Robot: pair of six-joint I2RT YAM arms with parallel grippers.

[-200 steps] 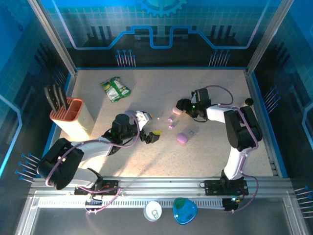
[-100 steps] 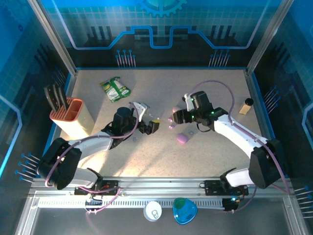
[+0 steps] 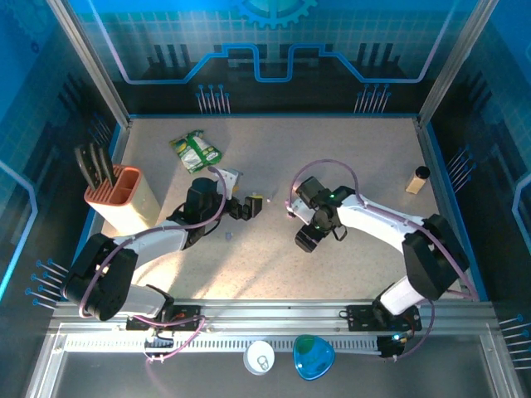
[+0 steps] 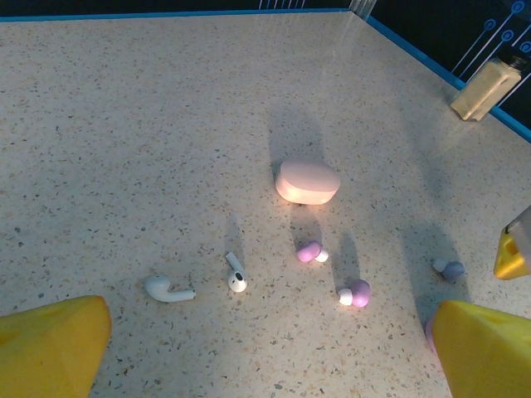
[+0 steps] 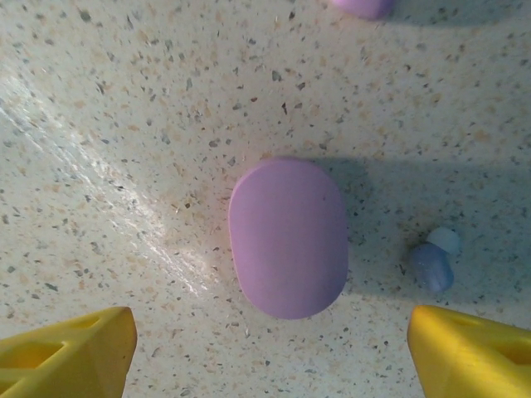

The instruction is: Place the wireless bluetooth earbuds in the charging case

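The case is below, lined up between my right gripper's open yellow fingers, so I should next lower them around the long sides of the purple case [image 5: 288, 236] and close.
A closed purple charging case [image 5: 288, 236] lies flat on the speckled table, just ahead of my open right gripper [image 5: 270, 352] and between the lines of its yellow fingers [image 5: 66, 352]. Beside that case rests a lavender earbud [image 5: 433, 264]. My left gripper [image 4: 265, 340] is open and empty and hangs fairly high over the table. Ahead of it lie two white stemmed earbuds [image 4: 168, 289], two pinkish earbuds [image 4: 310, 252] and a closed pink case [image 4: 307, 182]. From above, the right gripper [image 3: 305, 239] covers the purple case, and the left gripper [image 3: 247, 207] sits to its left.
An orange knife block [image 3: 124, 197] stands at the left, a green packet [image 3: 196, 151] lies at the back, and a small tan bottle [image 3: 416, 178] stands by the right wall. A white disc [image 3: 260, 357] and a blue holder [image 3: 314, 356] sit on the near rail.
The right arm swung from beside the pink case towards the near left and now hangs over the purple case, its jaws wider apart. The left gripper drifted slightly back.
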